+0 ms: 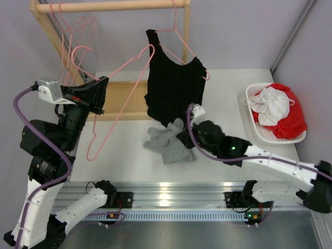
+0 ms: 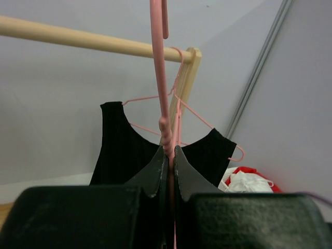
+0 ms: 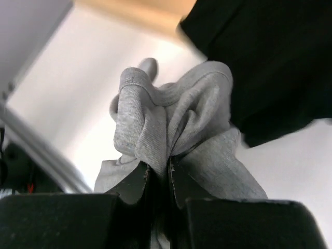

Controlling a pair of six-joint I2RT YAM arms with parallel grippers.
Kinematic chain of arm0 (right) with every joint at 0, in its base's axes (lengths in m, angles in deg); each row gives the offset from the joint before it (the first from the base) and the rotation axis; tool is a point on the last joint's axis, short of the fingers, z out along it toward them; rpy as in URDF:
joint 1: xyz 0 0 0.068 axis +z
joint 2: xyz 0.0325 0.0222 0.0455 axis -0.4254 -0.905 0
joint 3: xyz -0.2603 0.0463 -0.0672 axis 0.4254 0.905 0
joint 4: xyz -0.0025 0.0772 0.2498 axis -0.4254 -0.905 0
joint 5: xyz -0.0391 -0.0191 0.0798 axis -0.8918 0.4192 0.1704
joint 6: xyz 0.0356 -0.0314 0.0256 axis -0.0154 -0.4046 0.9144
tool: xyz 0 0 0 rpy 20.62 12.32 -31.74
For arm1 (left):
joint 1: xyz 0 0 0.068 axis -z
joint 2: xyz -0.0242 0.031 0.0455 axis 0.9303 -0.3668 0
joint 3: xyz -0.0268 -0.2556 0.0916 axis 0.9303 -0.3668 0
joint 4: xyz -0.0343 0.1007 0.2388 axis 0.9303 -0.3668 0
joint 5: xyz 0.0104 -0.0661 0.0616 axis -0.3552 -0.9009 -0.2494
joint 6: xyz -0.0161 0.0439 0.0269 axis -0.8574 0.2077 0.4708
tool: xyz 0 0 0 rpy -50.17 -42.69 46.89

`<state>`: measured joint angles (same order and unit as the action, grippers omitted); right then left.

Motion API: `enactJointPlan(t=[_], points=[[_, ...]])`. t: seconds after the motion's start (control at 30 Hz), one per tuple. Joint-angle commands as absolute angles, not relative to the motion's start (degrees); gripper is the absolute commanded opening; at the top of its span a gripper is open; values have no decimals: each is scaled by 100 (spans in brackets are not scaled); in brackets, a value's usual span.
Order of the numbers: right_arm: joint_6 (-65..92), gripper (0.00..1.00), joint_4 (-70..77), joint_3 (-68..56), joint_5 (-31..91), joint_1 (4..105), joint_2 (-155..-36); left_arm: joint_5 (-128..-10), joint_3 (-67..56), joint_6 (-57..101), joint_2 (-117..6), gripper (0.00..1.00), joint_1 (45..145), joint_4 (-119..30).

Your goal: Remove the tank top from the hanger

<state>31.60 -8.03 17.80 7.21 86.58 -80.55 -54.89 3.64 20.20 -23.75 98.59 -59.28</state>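
My right gripper will lift the grey tank top over the white basket, as the tank top is off the hanger. Then it will bring it down toward the clothes inside.
My left gripper [image 1: 102, 83] is shut on the neck of a bare pink wire hanger [image 1: 120, 106], held up at the left; in the left wrist view the hanger [image 2: 158, 78] rises from between the fingertips of the gripper [image 2: 168, 151]. My right gripper [image 1: 184, 136] is shut on a crumpled grey tank top [image 1: 168, 142], low over the table at centre. In the right wrist view the grey fabric [image 3: 171, 114] bunches up from the closed gripper [image 3: 167, 165]. The grey top is off the hanger.
A black tank top [image 1: 174, 88] hangs on a second pink hanger from the wooden rod [image 1: 114, 6], just behind the grey one. More pink hangers [image 1: 72, 36] hang at the rod's left. A white basket [image 1: 258, 129] of red and white clothes sits right.
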Motion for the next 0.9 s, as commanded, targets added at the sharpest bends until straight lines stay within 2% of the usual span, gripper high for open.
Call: enactJointPlan(t=[0.0, 0.17, 0.33, 0.43, 0.53, 0.87], points=[[2828, 0, -1414, 1746, -313, 8232, -6832, -5230, 158, 1948, -2294, 0, 9863, -5970], [2353, 0, -1792, 1036, -1062, 7451, -6248, -4975, 9, 1913, -2311, 0, 9872, -6199], [1922, 0, -1881, 219, -1458, 6860, -6203, -4607, -211, 1948, -2241, 0, 9863, -6357], [1737, 0, -1863, -274, -1723, 6169, -6405, -4387, -290, 1983, -2153, 0, 9872, -6436], [1737, 0, -1863, -714, -1294, 5543, -6721, -4167, -352, 1992, -2153, 0, 9872, -6568], [2755, 0, -1854, -1489, 903, 1819, -7793, -3973, -501, 2062, -2135, 0, 9863, -6709]])
